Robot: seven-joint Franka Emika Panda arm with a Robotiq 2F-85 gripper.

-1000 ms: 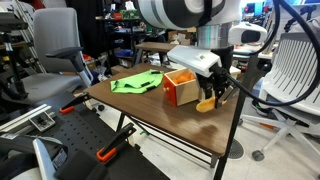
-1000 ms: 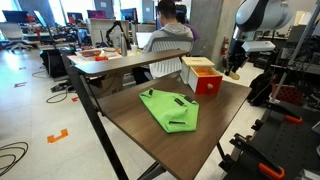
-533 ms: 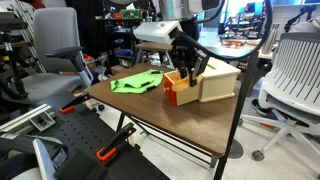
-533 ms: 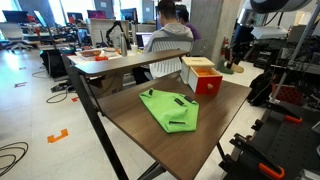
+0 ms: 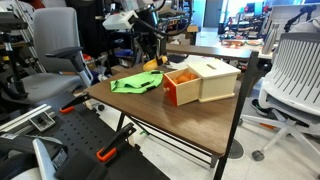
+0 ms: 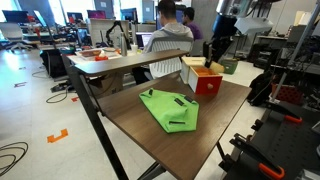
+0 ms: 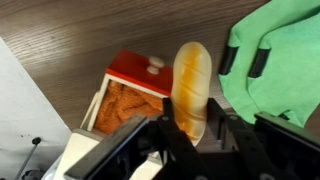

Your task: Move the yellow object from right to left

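The gripper moves over that bare table strip [image 6: 172, 86] next, lowers and releases the yellow object. The table lies bare between the green cloth and the wooden box.
My gripper [image 7: 192, 132] is shut on the yellow object [image 7: 190, 88], a small yellow-orange sausage-like piece that sticks out forward between the fingers. In an exterior view the gripper [image 5: 151, 52] hangs in the air above the table, over the gap between the green cloth [image 5: 135, 83] and the wooden box [image 5: 203, 80], with the yellow object [image 5: 152, 65] at its tip. In an exterior view the gripper [image 6: 213, 52] is above the box [image 6: 203, 76]. The wrist view shows the box's red front [image 7: 128, 92] on the left and the cloth [image 7: 278, 60] on the right.
The wooden table [image 5: 190, 125] holds only the box and the cloth [image 6: 170, 108]. Office chairs [image 5: 55, 55] and a white chair [image 5: 295, 70] stand around it. A person sits at a desk behind [image 6: 170, 35]. Clamps and rails lie in front of the table [image 5: 110, 152].
My gripper has risen from the table on the right of the box and carried the yellow object across, over the box, toward the green cloth side.
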